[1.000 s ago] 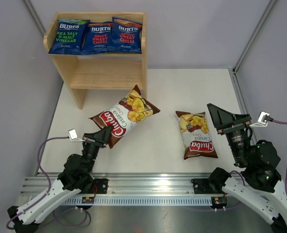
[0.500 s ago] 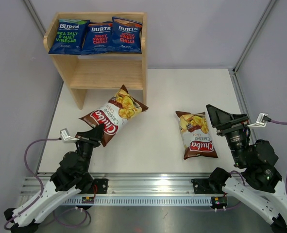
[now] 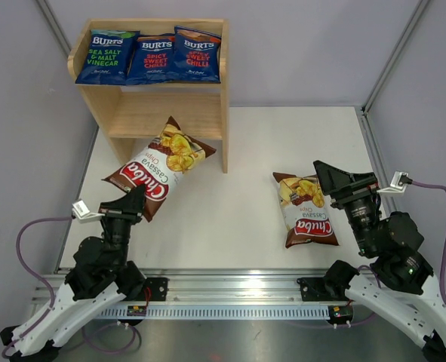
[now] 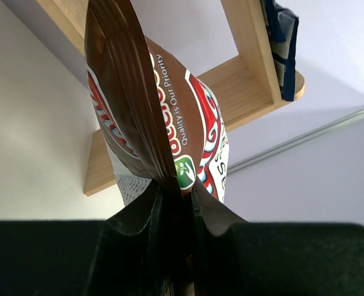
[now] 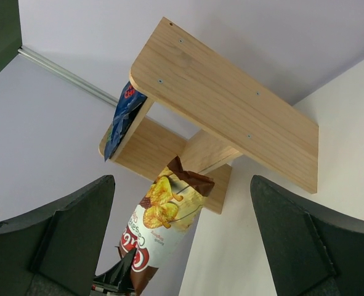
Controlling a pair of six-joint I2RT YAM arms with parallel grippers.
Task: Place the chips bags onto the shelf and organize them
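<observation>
The lower shelf's empty end (image 3: 132,116) lies outward beneath the green-labelled bag, so next the robot's left gripper needs to move outward, turn the slanted Chuba bag straight and let go of it.
My left gripper (image 3: 136,200) is shut on the bottom seam of a brown-and-cream Chuba chips bag (image 3: 159,161), which it holds off the table. The bag's top end points at the shelf's (image 3: 162,113) lower tier. In the left wrist view the bag (image 4: 138,123) rises edge-on from the gripper (image 4: 173,192), with the shelf (image 4: 243,92) behind. A second Chuba bag (image 3: 307,208) lies flat on the table. My right gripper (image 3: 334,178) hovers open at its right side. Three blue Burts bags (image 3: 151,57) lie in a row on the shelf top.
The right wrist view shows the shelf (image 5: 225,105) from its side, the held bag (image 5: 166,216) in front of it and one blue bag (image 5: 125,114) hanging over its edge. Grey walls close in the white table (image 3: 283,136) on three sides.
My left arm has carried the Chuba bag left and farther back, so its top now overlaps the shelf's front. The right gripper has shifted slightly left and stays open.
</observation>
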